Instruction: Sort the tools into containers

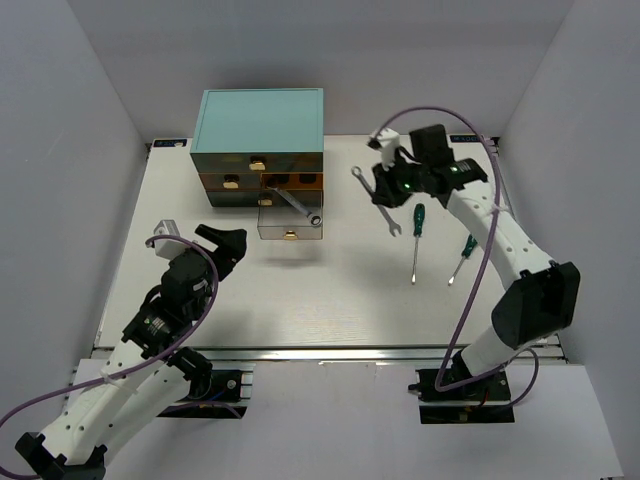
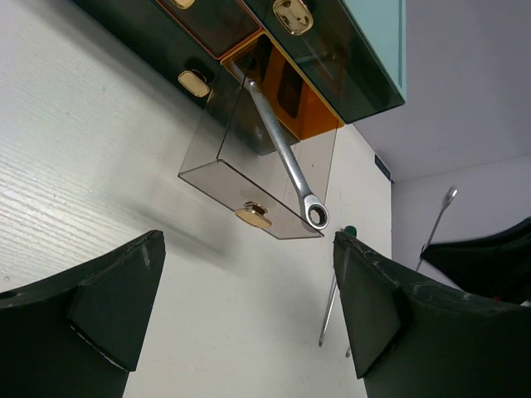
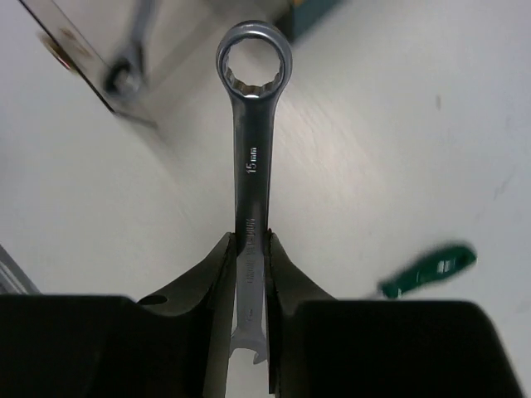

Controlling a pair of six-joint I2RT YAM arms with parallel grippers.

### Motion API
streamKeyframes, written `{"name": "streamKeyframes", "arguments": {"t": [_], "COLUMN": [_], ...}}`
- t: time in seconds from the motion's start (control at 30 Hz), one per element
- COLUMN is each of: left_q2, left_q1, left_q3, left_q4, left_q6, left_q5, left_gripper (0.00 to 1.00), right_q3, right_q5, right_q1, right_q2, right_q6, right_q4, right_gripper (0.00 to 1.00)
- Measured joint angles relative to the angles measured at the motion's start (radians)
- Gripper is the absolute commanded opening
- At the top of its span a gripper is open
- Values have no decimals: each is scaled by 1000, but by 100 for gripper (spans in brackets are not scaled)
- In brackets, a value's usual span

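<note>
My right gripper goes left in the top view next, over the pulled-out middle drawer (image 1: pixel 283 233), and releases the silver combination wrench's handle. Another wrench already lies there.
My right gripper (image 1: pixel 384 196) (image 3: pixel 250 249) is shut on the shank of a silver combination wrench (image 1: pixel 372 190) (image 3: pixel 252 157), just right of the cabinet. The wrench's ring end points away from my fingers. A second wrench (image 1: pixel 297 205) (image 2: pixel 286 153) lies aslant across the pulled-out middle drawer (image 1: pixel 283 233) (image 2: pixel 224 176), its ring end over the front right corner. Two green-handled screwdrivers (image 1: pixel 417 238) (image 1: pixel 463 256) lie on the table below my right gripper. My left gripper (image 1: pixel 224 243) (image 2: pixel 249 307) stands open and holds nothing, left of and nearer than that drawer.
The teal-topped cabinet (image 1: pixel 262 118) stands at the back centre-left, its other brownish drawers with gold knobs (image 1: pixel 257 162) pushed in or only partly out. A small grey camera is fixed on my left arm. White walls enclose the table on three sides.
</note>
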Motion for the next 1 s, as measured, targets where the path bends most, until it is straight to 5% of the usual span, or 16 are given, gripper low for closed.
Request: {"name": "streamKeyframes", "arguments": {"t": [0.2, 0.4, 0.93, 1.0], "left_q2": [0, -27, -40, -40], "left_q1": [0, 0, 0, 0], "left_q3": [6, 29, 32, 32], "left_q4": [-7, -26, -46, -46], "left_q6": [0, 0, -1, -1], "left_q5": [-2, -23, -48, -50], "left_gripper": [91, 91, 91, 91], "right_q3": [364, 600, 693, 693], "right_q5": [3, 27, 154, 175], "right_q1": [240, 350, 396, 396], "right_q2": [205, 430, 622, 622], "right_q6": [-3, -11, -18, -18], "right_q4": [39, 46, 26, 27], "right_gripper": [0, 0, 0, 10]}}
